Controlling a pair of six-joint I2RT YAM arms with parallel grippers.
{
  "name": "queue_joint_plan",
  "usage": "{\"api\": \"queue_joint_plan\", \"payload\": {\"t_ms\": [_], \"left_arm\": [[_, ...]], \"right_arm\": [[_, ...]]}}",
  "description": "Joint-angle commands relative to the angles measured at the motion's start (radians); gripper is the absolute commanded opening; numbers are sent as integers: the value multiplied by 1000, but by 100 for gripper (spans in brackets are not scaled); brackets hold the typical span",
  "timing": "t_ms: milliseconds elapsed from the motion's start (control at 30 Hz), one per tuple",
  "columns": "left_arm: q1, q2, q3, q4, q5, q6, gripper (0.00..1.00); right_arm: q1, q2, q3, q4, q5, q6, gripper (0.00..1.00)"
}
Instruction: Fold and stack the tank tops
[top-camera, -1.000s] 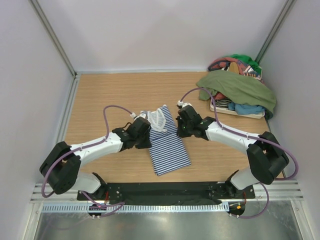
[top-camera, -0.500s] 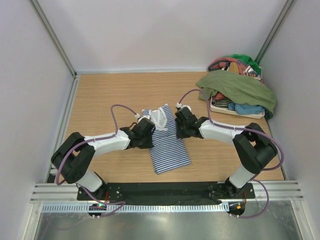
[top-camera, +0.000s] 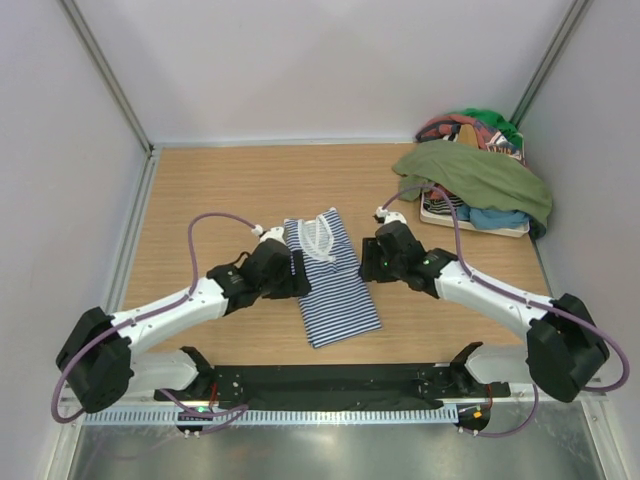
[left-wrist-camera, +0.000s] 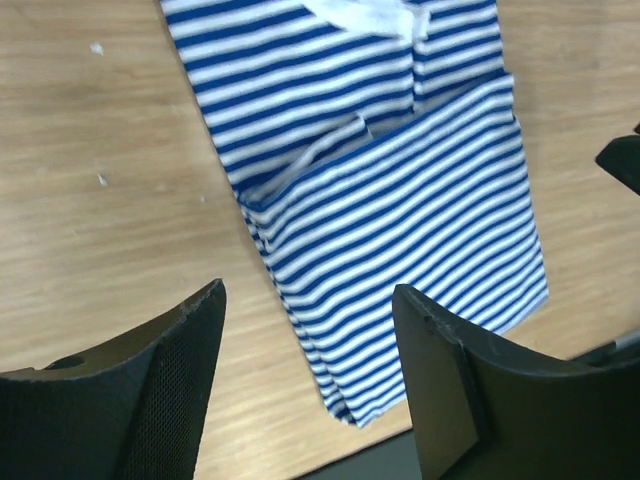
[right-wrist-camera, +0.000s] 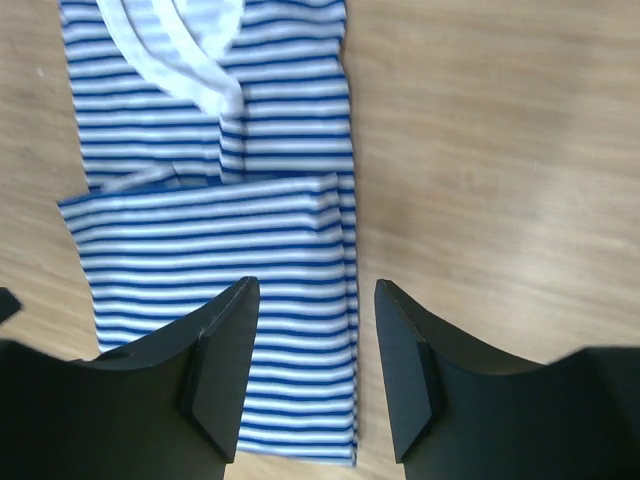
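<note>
My right gripper moves back and down along the tank top's edge beneath it next, as bare wood leaves its fingers room at the striped tank top's near corner (top-camera: 378, 326) (right-wrist-camera: 350, 458).
The striped tank top (top-camera: 335, 285) lies flat in the middle of the wooden table as a long narrow strip, its lower part doubled up over itself and its white neckline at the far end. My left gripper (top-camera: 300, 275) hovers at its left edge, open and holding nothing. My right gripper (top-camera: 368, 262) hovers at its right edge, also open and holding nothing. The left wrist view shows the striped top (left-wrist-camera: 400, 200) beyond the spread left gripper (left-wrist-camera: 308, 300). The right wrist view shows its right edge (right-wrist-camera: 220, 240) under the spread right gripper (right-wrist-camera: 315, 290). The olive green tank top (top-camera: 480, 175) drapes over a clothes pile at the back right.
A heap of mixed clothes (top-camera: 470, 125) sits on a white board (top-camera: 475, 224) in the back right corner, against the wall. The black mounting rail (top-camera: 330, 380) runs along the table's near edge. Grey walls enclose the left, back and right sides.
Both grippers have gone from shut to open and let go of the striped top's edges. The right gripper has drawn back a little to the right. The top lies still.
</note>
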Motion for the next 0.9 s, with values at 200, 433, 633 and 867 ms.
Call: {"api": "queue_joint_plan", "payload": {"t_ms": [200,433,633,867], "left_arm": [[-240,-183,-144,-54,-4,-205,66],[-405,-163,-172,-32,-61,-344,66],[-465,-59,-174,32,-73,-383,59],[-466,-8,-181,60,-84,-389,53]], "right_arm": [[-4,-220,-196,-148,-147,73,57],[53,-271,-262,-163,-195,137,56],[106,-248,-304,-120,-193,180,50],[130,-243,-321,-100,-175,201,46]]}}
